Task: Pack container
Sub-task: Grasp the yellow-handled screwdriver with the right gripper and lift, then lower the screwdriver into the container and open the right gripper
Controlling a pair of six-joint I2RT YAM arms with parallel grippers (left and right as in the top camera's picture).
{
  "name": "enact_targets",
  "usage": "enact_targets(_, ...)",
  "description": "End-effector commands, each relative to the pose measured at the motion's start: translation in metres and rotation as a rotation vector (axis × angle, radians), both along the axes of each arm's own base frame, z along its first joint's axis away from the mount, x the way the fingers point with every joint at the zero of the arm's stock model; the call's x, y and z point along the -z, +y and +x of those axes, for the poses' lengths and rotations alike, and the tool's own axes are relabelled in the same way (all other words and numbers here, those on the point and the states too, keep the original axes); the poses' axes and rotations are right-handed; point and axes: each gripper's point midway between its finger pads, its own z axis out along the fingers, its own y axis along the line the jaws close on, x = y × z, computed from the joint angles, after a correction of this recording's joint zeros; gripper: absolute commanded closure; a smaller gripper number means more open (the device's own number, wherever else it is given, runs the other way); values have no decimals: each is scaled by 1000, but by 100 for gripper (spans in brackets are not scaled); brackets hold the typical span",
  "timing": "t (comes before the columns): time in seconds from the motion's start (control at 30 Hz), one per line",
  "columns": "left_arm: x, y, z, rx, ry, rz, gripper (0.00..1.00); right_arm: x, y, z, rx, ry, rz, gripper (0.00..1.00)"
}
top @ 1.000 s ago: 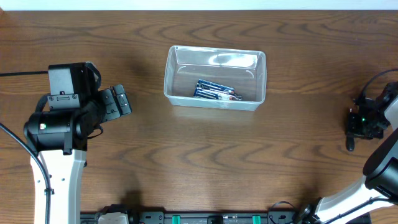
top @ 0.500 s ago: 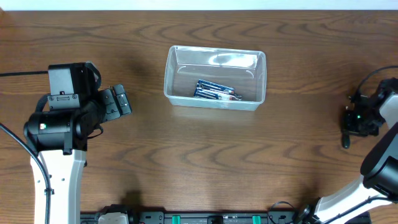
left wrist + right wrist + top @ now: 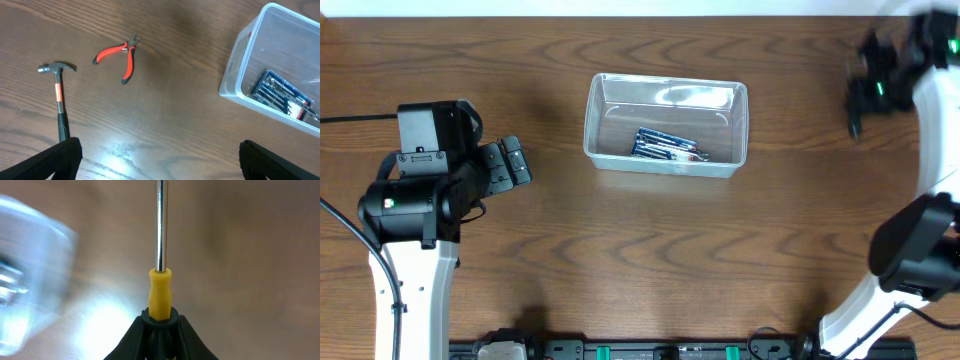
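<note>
The bottom in the tub's far half [image 3: 682, 116] is bare, so next my right gripper needs to shift left in the overhead view and down into it to release the screwdriver.
The container [image 3: 667, 169] is a clear plastic tub at the table's far middle, with a blue pack [image 3: 665, 146] lying in it. It also shows in the left wrist view [image 3: 239, 75] with the pack [image 3: 282, 92], and blurred at the left of the right wrist view [image 3: 30, 270]. My right gripper [image 3: 865, 95] is at the far right, to the right of the tub, shut on a screwdriver [image 3: 160, 287] with a yellow collar and a steel shaft. My left gripper [image 3: 160, 155] [image 3: 510, 165] is open and empty, left of the tub.
A hammer [image 3: 59, 95] with a black and orange handle and red-handled pliers [image 3: 122, 55] lie on the wood table in the left wrist view, left of the tub. The left arm's body [image 3: 415, 195] stands at the left.
My right arm has swung from the table's right edge up toward the far right corner with the screwdriver in it, nearer the tub's level. The left arm has not moved.
</note>
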Motion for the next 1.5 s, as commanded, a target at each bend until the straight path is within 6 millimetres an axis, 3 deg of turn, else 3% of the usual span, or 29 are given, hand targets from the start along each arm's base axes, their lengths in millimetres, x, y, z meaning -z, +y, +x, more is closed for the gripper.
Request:
enact_targets(0.0, -8, 3, 0, -5, -21, 14, 2, -69, 86, 14, -348, -202, -69, 99)
enact_targets(0.1, -8, 3, 0, -6, -21, 14, 2, -78, 143, 10, -613, -263, -181, 99)
enact_targets(0.17, -8, 3, 0, -6, -21, 14, 1, -69, 180, 2, -798, -266, -247, 99)
enact_targets(0.27, -8, 3, 0, -5, -21, 14, 2, -43, 229, -12, -1048, -242, -296, 99)
enact_targets(0.37, -8, 3, 0, -5, -21, 14, 2, -10, 256, -15, -1169, -190, -305, 99)
enact_targets(0.53, -7, 3, -1, -5, -17, 14, 2, 59, 266, -11, -1208, -42, -265, 99)
enact_targets(0.67, -6, 3, -2, -5, -11, 13, 2, 117, 261, -11, -1215, 97, -235, 99)
enact_targets(0.83, -5, 3, -4, -5, -2, 13, 2, 150, 261, -9, -1189, 154, -216, 99)
enact_targets(0.9, -5, 3, -4, -5, -1, 13, 2, 152, 261, -6, -1187, 145, -218, 95)
enact_targets(0.93, -5, 3, -5, -5, 0, 13, 2, 151, 260, -4, -1183, 139, -219, 85)
enact_targets(0.97, -5, 3, -5, -5, 0, 13, 2, 151, 260, -3, -1180, 135, -219, 68)
enact_targets(1.03, -5, 3, -5, -5, 0, 13, 2, 151, 258, -2, -1145, 141, -211, 55)
enact_targets(1.13, -5, 3, -5, -5, 2, 13, 2, 151, 257, -1, -1099, 151, -198, 43)
enact_targets(1.2, -5, 3, -5, -5, 2, 13, 2, 149, 256, -1, -1087, 150, -196, 28)
enact_targets(1.3, -5, 3, -5, -5, 2, 13, 2, 140, 254, 3, -1079, 131, -220, 24)
enact_targets(1.4, -3, 3, -8, 8, 14, 20, 1, 106, 254, 14, -1034, 54, -249, 23)
enact_targets(1.47, -4, 3, -11, 18, 23, 27, 1, 57, 256, 22, -1002, -59, -259, 22)
